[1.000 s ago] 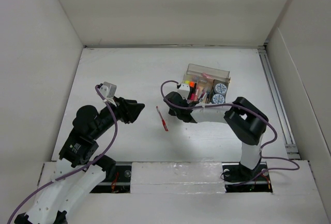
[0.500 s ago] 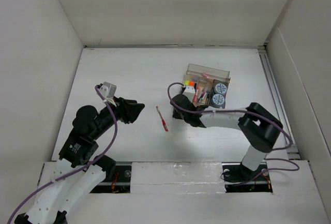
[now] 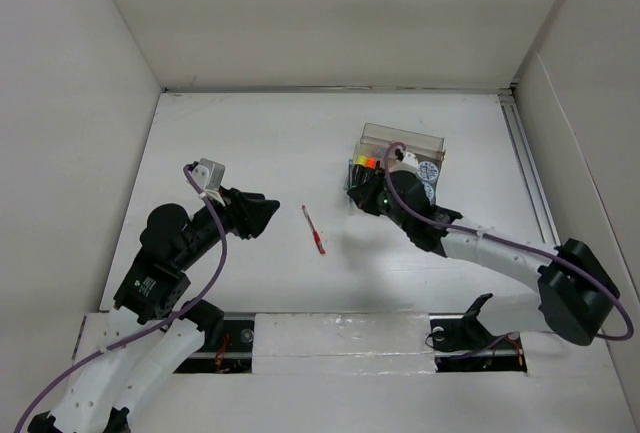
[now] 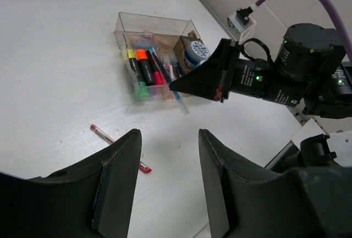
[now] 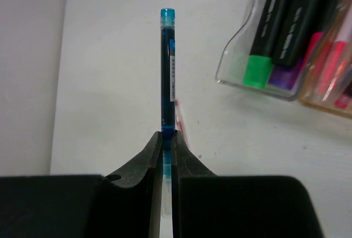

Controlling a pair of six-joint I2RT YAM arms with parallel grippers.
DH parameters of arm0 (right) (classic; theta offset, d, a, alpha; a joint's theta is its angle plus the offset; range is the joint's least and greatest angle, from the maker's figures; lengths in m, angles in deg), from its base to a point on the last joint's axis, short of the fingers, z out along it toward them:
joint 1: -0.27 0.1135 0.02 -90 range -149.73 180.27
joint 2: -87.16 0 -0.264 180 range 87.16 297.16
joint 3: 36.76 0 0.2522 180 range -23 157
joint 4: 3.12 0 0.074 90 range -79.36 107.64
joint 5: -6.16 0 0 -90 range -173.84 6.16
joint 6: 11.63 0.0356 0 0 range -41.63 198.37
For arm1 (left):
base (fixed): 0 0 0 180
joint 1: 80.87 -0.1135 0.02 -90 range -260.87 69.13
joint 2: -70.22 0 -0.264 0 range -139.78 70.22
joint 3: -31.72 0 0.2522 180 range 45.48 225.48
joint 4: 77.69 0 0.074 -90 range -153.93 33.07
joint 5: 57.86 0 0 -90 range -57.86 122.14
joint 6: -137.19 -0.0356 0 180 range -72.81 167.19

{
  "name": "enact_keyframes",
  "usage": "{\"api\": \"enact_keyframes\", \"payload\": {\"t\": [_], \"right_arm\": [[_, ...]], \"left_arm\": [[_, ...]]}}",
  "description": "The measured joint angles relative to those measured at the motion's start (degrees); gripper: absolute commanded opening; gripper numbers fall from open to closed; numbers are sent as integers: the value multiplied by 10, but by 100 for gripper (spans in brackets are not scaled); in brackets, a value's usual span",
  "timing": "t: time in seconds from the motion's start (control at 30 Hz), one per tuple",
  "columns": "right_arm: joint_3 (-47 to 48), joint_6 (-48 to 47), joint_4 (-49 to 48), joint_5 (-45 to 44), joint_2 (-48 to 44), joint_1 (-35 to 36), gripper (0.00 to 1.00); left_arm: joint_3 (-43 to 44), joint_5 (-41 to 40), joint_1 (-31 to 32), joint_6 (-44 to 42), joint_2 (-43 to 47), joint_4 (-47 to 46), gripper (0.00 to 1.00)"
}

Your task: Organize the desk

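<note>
The robot's right gripper will next go outward and to the right in the top view, then lower over the organizer's section (image 3: 388,160) (image 5: 336,62) beside the round items, where other pens lie.
The white desk (image 3: 250,143) holds a clear organizer box (image 3: 402,137) at the back right. My right gripper (image 3: 365,196) is shut on a blue pen (image 5: 166,67) and holds it well above the desk, at the organizer's near left corner (image 5: 231,73). The pen sits crosswise in the fingertips (image 5: 167,134). The gripper also shows in the left wrist view (image 4: 190,83). A red pen (image 3: 314,230) lies loose on the desk between the arms, also in the left wrist view (image 4: 118,147). My left gripper (image 3: 262,211) is open and empty, hovering left of the red pen (image 4: 168,139).
The organizer (image 4: 154,23) holds several highlighters (image 4: 144,67) and pens on its left, and two round blue-and-white items (image 3: 427,171) on its right. White panel walls bound the desk. A metal rail (image 3: 530,173) runs along the right edge.
The right arm has swung its elbow out to the right. Its gripper, with the blue pen, has moved right and back toward the organizer. The left arm has not moved.
</note>
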Motion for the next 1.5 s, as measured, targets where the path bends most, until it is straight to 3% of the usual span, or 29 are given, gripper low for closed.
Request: {"api": "enact_keyframes", "payload": {"t": [0.3, 0.63, 0.97, 1.5], "right_arm": [[-28, 22, -4, 18, -79, -136, 0], [-52, 26, -4, 86, -35, -271, 0], [-52, 28, -20, 144, 28, -277, 0], [-23, 38, -21, 144, 80, -274, 2]], "left_arm": [[0, 0, 0, 0, 0, 0, 42], [0, 0, 0, 0, 0, 0, 42], [0, 0, 0, 0, 0, 0, 43], [0, 0, 0, 0, 0, 0, 43]]}}
